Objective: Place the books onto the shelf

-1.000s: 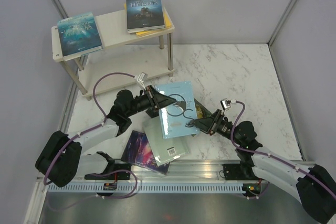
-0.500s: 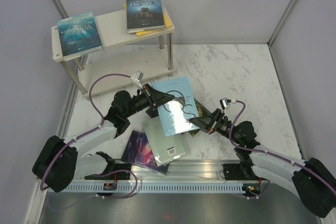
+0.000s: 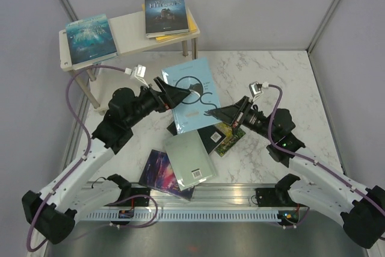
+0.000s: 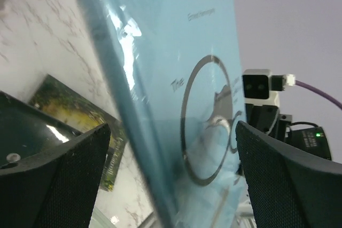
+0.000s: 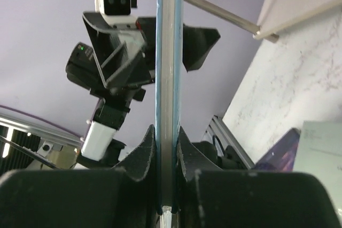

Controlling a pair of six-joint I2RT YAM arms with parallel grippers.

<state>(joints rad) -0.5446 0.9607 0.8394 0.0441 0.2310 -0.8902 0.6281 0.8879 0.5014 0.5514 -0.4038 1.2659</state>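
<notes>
The robot next needs to carry the light blue book (image 3: 194,82) in its right gripper up and outward and let it go onto the navy book (image 3: 164,13), whose cover is flat and bare.
A light blue book (image 3: 194,82) hangs tilted above the table's middle, and my right gripper (image 3: 212,114) is shut on its lower edge. In the right wrist view the book's edge (image 5: 167,52) stands upright, pinched between the fingers of that gripper (image 5: 167,156). My left gripper (image 3: 179,94) is open around the book's left side, and its pads (image 4: 53,180) stand well clear of the cover (image 4: 176,78). The cream shelf (image 3: 133,35) at the back left carries a teal book (image 3: 90,39) and a navy book (image 3: 164,13) on a yellow one (image 3: 191,26).
A black book (image 3: 212,138), a green-gold book (image 3: 231,139), a pale grey-green book (image 3: 189,159) and a purple galaxy book (image 3: 160,173) lie overlapping on the marble table. Grey walls close in left, right and behind. A metal rail (image 3: 204,209) runs along the near edge.
The right gripper closed on the light blue book, then the left gripper let go and opened wide. Both arms rose and the book moved up toward the back.
</notes>
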